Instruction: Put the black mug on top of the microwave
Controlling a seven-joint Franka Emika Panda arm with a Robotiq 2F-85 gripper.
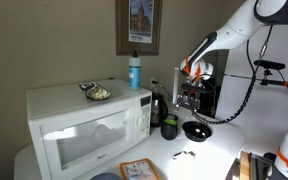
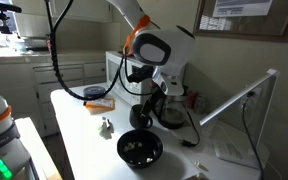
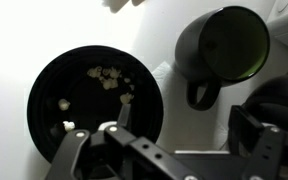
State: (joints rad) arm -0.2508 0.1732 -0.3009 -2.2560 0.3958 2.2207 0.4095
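Observation:
My gripper shifts toward the mug next, turns to line up and lowers around the handle point(image 3: 203, 97), since that handle points at a slant to my open fingers.
The black mug point(image 3: 224, 45) stands upright on the white counter, its handle pointing toward the lower edge of the wrist view. In an exterior view it point(image 1: 169, 127) sits just right of the white microwave point(image 1: 84, 125). My gripper point(image 3: 179, 135) is open and empty. It hovers above the counter between the mug and a black bowl point(image 3: 94, 100), touching neither. It also shows in both exterior views point(image 1: 189, 98) point(image 2: 152, 95), hanging above the mug and bowl.
The bowl point(image 1: 196, 130) point(image 2: 140, 148) holds some light crumbs. A dark kettle point(image 1: 158, 106) stands behind the mug. A blue bottle point(image 1: 135, 72) and a small dish point(image 1: 96, 91) sit on the microwave's top. A small white and black object point(image 1: 184, 155) and an orange packet point(image 1: 137, 170) lie on the counter.

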